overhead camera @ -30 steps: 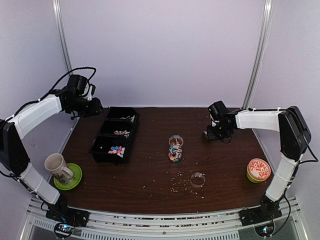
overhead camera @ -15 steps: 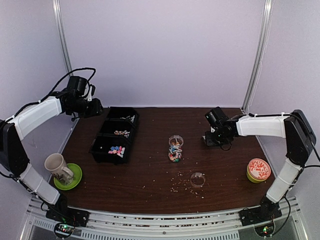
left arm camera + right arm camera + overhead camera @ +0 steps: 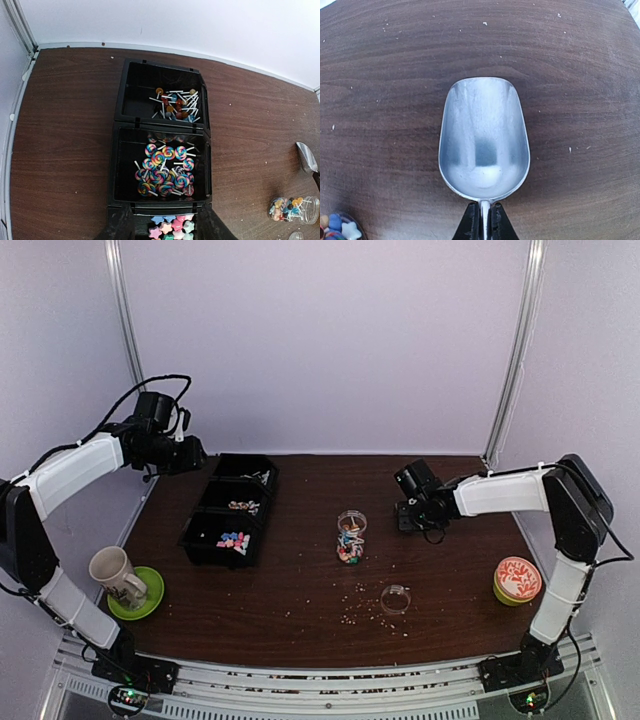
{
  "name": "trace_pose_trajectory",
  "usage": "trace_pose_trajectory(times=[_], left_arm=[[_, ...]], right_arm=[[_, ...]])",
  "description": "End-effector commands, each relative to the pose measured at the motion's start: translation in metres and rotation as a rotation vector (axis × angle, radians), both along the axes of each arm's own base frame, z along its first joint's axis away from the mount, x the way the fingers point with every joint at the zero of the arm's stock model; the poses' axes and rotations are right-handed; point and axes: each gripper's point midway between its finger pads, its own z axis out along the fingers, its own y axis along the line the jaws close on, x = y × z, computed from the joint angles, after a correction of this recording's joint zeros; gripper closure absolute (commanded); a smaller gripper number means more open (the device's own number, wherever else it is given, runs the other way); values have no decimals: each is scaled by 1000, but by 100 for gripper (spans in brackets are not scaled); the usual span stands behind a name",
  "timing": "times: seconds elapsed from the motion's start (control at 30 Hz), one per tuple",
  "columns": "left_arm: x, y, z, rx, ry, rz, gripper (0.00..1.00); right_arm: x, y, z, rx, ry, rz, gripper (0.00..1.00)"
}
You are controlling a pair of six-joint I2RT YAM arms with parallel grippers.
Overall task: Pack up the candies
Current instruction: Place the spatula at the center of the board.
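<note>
My right gripper holds the empty metal scoop. The bare tabletop beside the jar (image 3: 351,537) lies clear below, so I should next lower it there and release its handle.
A black three-compartment tray (image 3: 197,517) holds the candies: white-stick pieces (image 3: 175,102) in the far bin, rainbow swirl lollipops (image 3: 164,170) in the middle bin, pastel stars (image 3: 172,226) in the near bin. A clear jar (image 3: 351,537) part-filled with mixed candies stands mid-table. My left gripper (image 3: 188,455) hovers high, left of the tray's far end, open with nothing between its fingers (image 3: 119,226). My right gripper (image 3: 484,206) is shut on the handle of an empty metal scoop (image 3: 484,140), held just above the table right of the jar (image 3: 337,227).
A mug (image 3: 115,573) sits on a green saucer (image 3: 152,592) at the front left. A small clear dish (image 3: 396,598) lies in front of the jar among pale crumbs (image 3: 350,612). An orange-patterned round container (image 3: 517,580) sits at the right edge.
My right arm has carried the scoop leftward, closer to the jar. The left arm and the tray have not moved.
</note>
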Motion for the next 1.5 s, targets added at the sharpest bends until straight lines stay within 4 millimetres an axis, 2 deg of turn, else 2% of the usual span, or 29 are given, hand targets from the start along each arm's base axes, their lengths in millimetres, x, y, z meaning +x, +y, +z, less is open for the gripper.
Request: trace_pose_trajectory(times=[0.0, 0.33, 0.6, 0.8, 0.9, 1.07, 1.2, 1.23, 1.4, 1.47], left_arm=[[2, -2, 9, -9, -45, 0, 56], [3, -1, 6, -3, -39, 1, 55], [3, -2, 4, -1, -35, 0, 55], [3, -2, 2, -2, -31, -2, 55], [3, -3, 3, -5, -32, -4, 55], [3, -3, 4, -5, -34, -6, 55], [2, -3, 6, -6, -40, -6, 47], [2, -2, 7, -6, -42, -6, 38], [2, -2, 8, -7, -44, -7, 34], [2, -3, 8, -7, -44, -8, 22]], right_arm=[[-38, -13, -59, -76, 222, 22, 92], [-32, -18, -69, -79, 232, 3, 87], [-25, -23, -56, -58, 199, -16, 80], [-21, -24, -30, -39, 153, -12, 70], [-23, -26, -14, -36, 131, -4, 60], [-29, -30, 17, -28, 81, 23, 55], [-38, -27, 40, -15, 45, 70, 44], [-41, -26, 45, -16, 37, 87, 43], [-65, -6, 76, -34, -34, 218, 35], [-77, 4, 84, -48, -57, 282, 29]])
